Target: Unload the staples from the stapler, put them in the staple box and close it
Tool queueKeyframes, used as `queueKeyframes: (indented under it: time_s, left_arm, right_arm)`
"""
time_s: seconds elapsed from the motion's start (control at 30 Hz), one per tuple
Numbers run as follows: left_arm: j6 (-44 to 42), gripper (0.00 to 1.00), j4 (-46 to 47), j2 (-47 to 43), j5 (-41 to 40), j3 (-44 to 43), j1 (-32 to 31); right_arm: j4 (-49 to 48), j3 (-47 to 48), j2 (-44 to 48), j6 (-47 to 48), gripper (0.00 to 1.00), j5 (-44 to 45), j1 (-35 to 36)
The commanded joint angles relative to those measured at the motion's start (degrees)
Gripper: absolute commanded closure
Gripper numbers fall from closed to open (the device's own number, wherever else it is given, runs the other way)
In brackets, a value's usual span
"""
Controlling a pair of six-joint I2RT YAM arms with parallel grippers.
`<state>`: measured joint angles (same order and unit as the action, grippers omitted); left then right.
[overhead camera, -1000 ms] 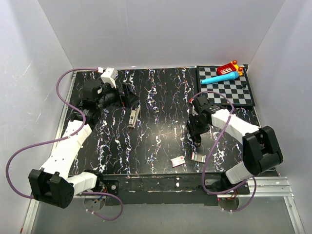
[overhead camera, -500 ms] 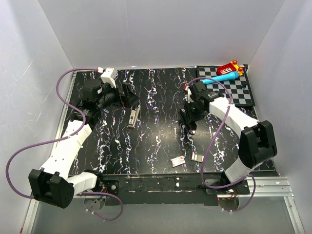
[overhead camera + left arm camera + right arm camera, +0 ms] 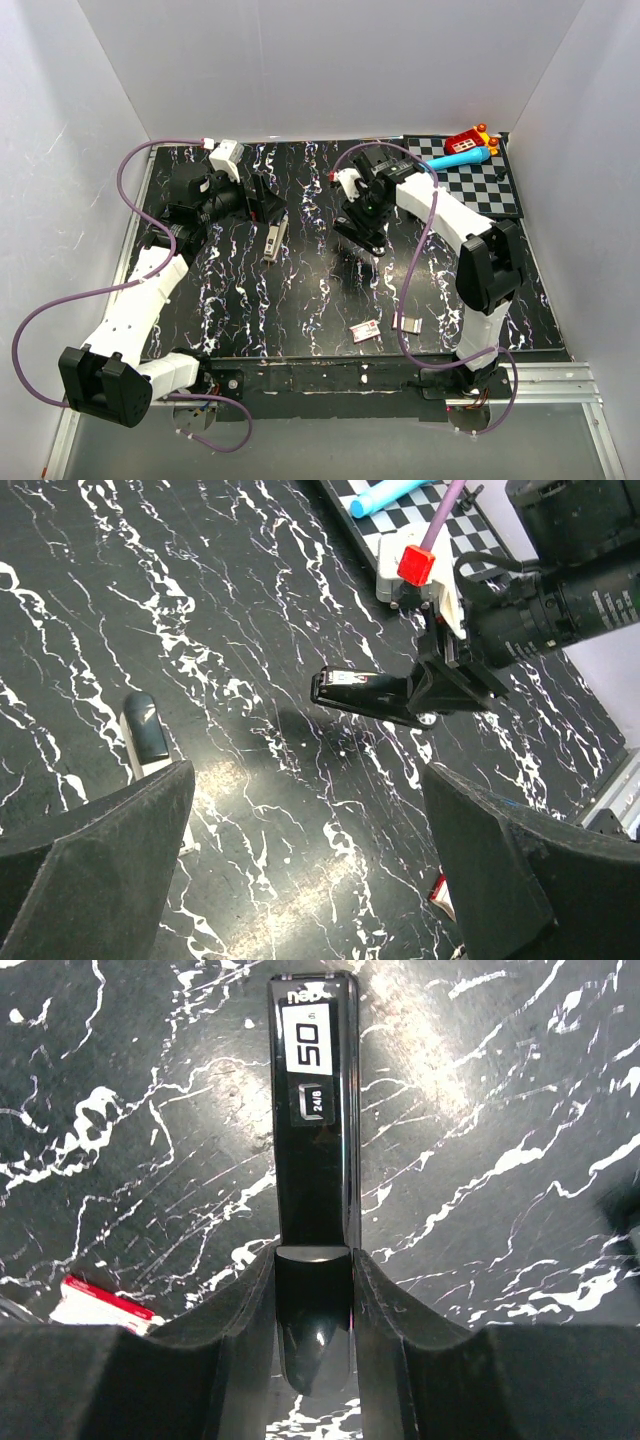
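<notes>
The table is bare below my right gripper toward the grey-silver stapler (image 3: pixel 272 240). Next my right gripper will bring the black object down that way and let go of it on the tabletop.
The grey-silver stapler (image 3: pixel 272 240) lies on the black marbled table just in front of my left gripper (image 3: pixel 268 203). In the left wrist view its dark-tipped end (image 3: pixel 146 738) shows beside the left finger. My left gripper (image 3: pixel 310 860) is open and empty, above bare table. My right gripper (image 3: pixel 362 222) is shut on a slim all-black elongated object (image 3: pixel 313 1130) with a white "50" label, held above the table's middle. That object also shows in the left wrist view (image 3: pixel 365 694), pointing toward the left gripper.
A checkerboard (image 3: pixel 490 190) at the back right carries a red toy (image 3: pixel 465 141) and a cyan tube (image 3: pixel 455 159). A small red-and-white box (image 3: pixel 364 331) and a silver piece (image 3: pixel 405 323) lie near the front edge. White walls surround the table.
My right arm has swung from the front right to the back middle, toward the left gripper, with the black object in its jaws. The left arm and stapler have not moved.
</notes>
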<state>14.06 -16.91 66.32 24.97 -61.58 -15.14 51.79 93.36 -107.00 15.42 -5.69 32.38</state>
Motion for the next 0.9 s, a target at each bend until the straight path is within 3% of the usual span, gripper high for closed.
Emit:
queueKeyframes:
  time_s: [0.0, 0.3, 0.47, 0.87]
  left_arm:
    - [-1.4, 0.02, 0.6, -0.8, 4.1, 0.2, -0.2]
    - [-1.6, 0.02, 1.3, -0.9, 4.5, 0.6, -0.2]
    - [-1.4, 0.02, 1.4, -0.8, 4.4, 0.7, -0.2]
    - [-1.5, 0.02, 1.5, -0.8, 4.4, 0.8, -0.2]
  right_arm:
    - [1.3, 4.5, 0.5, 11.5, 0.94, -5.9, -0.2]
    - [-0.5, 8.1, -6.5, 21.5, 0.87, -8.1, 0.8]
    - [-2.7, 9.9, -10.5, 24.7, 0.84, -4.9, 2.9]
    - [-3.4, 13.0, -14.5, 25.2, 0.66, -5.5, 4.7]
